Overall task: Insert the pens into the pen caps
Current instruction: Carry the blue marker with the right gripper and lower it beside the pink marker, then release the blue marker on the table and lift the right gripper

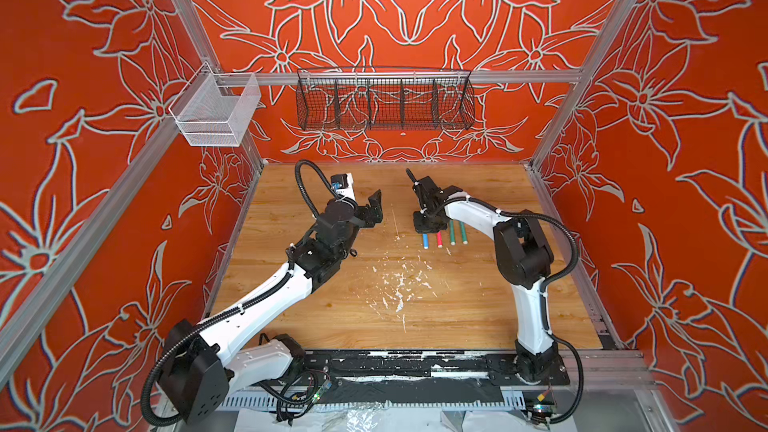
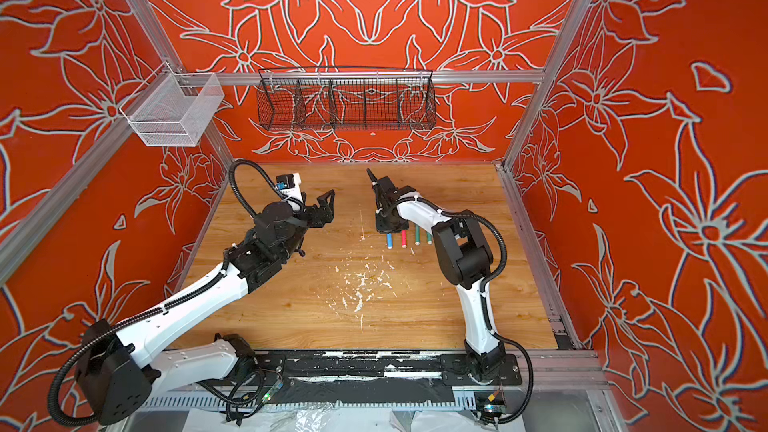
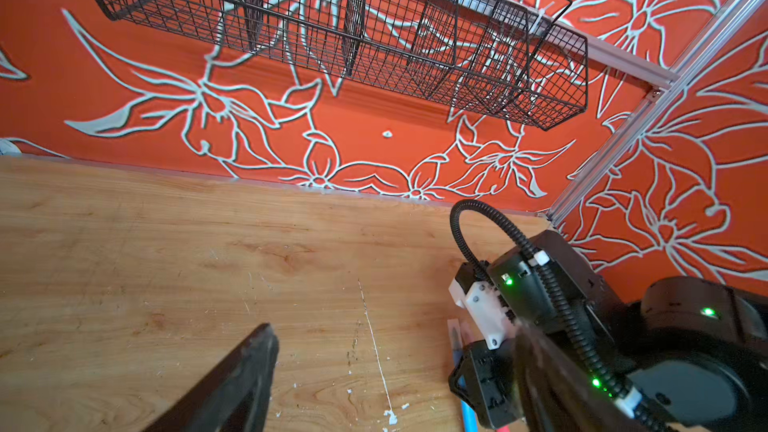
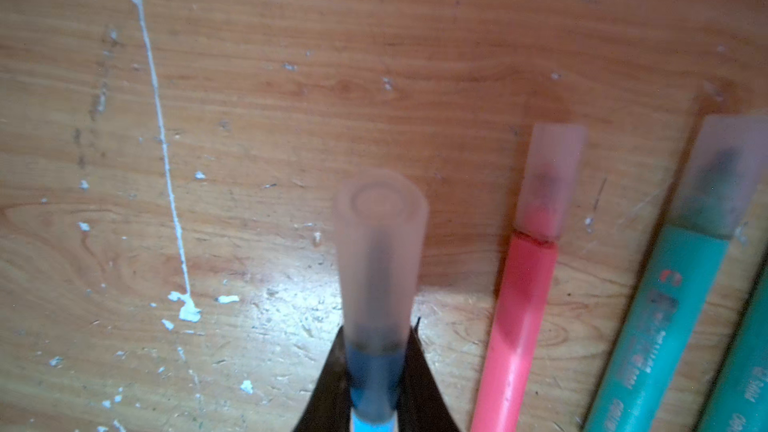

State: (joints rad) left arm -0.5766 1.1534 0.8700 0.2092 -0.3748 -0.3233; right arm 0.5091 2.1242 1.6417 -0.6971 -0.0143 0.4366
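Note:
My right gripper comes down to the tabletop beside the red-pink pen next and releases the blue pen, since the translucent cap (image 4: 380, 251) already covers the blue pen's dark tip.
Four pens lie side by side on the wooden table in both top views: blue (image 1: 425, 239) (image 2: 389, 240), red-pink (image 1: 439, 239), and two green (image 1: 451, 238) (image 1: 462, 235). My right gripper (image 1: 426, 225) (image 4: 379, 326) is shut on the blue pen (image 4: 374, 371) just behind its translucent pen cap (image 4: 380, 251). That cap sits over the pen's dark tip. The red-pink pen (image 4: 519, 317) and a green pen (image 4: 665, 317) also wear caps (image 4: 550, 180) (image 4: 725, 172). My left gripper (image 1: 377, 209) (image 3: 392, 328) hovers open and empty, to the left of the pens.
A black wire basket (image 1: 384, 103) hangs on the back wall. A white mesh basket (image 1: 216, 112) hangs on the left rail. White paint flecks (image 1: 399, 284) dot the middle of the table (image 1: 291, 305). Aluminium frame posts stand at the table's corners.

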